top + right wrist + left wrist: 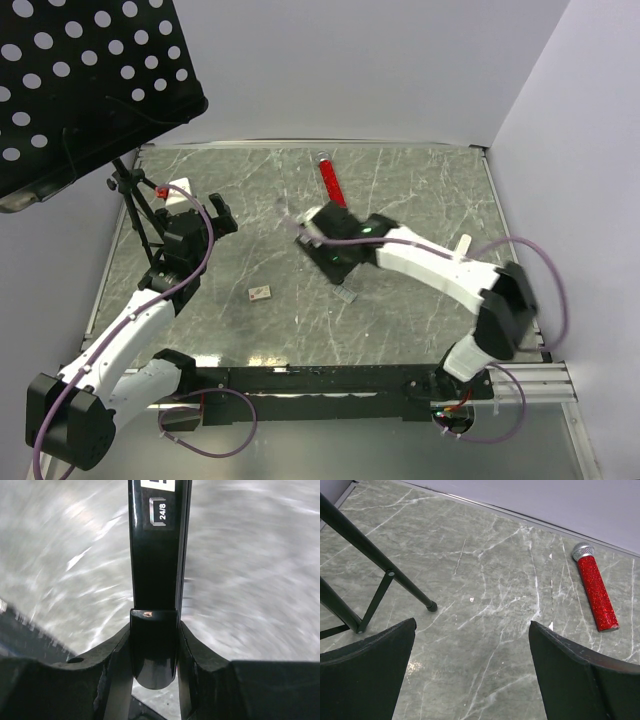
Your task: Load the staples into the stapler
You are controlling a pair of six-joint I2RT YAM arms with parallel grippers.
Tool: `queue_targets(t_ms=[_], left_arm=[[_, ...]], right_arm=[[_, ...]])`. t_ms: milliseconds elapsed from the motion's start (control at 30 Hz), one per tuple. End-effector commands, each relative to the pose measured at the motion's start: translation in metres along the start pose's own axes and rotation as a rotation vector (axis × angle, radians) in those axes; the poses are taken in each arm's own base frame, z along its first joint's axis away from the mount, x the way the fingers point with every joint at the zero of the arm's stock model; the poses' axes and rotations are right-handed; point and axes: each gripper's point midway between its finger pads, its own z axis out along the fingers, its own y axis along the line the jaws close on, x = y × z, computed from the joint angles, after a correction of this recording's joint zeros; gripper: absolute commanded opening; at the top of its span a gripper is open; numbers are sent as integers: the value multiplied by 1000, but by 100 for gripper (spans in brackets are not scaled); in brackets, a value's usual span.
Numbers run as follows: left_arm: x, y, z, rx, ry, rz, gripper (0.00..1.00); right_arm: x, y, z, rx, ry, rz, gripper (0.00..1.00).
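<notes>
The marble beside the white piece is bare. I need to move my right gripper to the right in the top view next, then down to let go of the stapler there.
The black stapler (156, 555), with a "24/8" label, is clamped at its rounded rear end between the fingers of my right gripper (154, 630). In the top view that gripper (305, 228) is above the middle of the table, and I cannot make out the stapler there. The staples (347, 295), a tiny grey strip, lie on the table just in front of the right wrist. My left gripper (218, 215) is open and empty over the left part of the table; its fingers (580, 675) frame bare marble.
A red glittery microphone (330, 182) lies at the back centre; it also shows in the left wrist view (595, 592). A small beige box piece (260, 292) lies front left. A black perforated stand (80, 80) overhangs the left, with its tripod legs (370, 555) on the table.
</notes>
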Motion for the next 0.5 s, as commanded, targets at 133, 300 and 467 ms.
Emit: queue_targets(t_ms=[133, 300, 467], left_arm=[[-29, -4, -9, 12, -95, -17, 99], [-32, -8, -13, 27, -108, -16, 99], [-36, -11, -17, 42, -118, -20, 99]], right_arm=[[51, -142, -37, 391, -99, 579, 20], [98, -202, -30, 495, -76, 896, 22], [120, -248, -15, 575, -63, 1067, 25]])
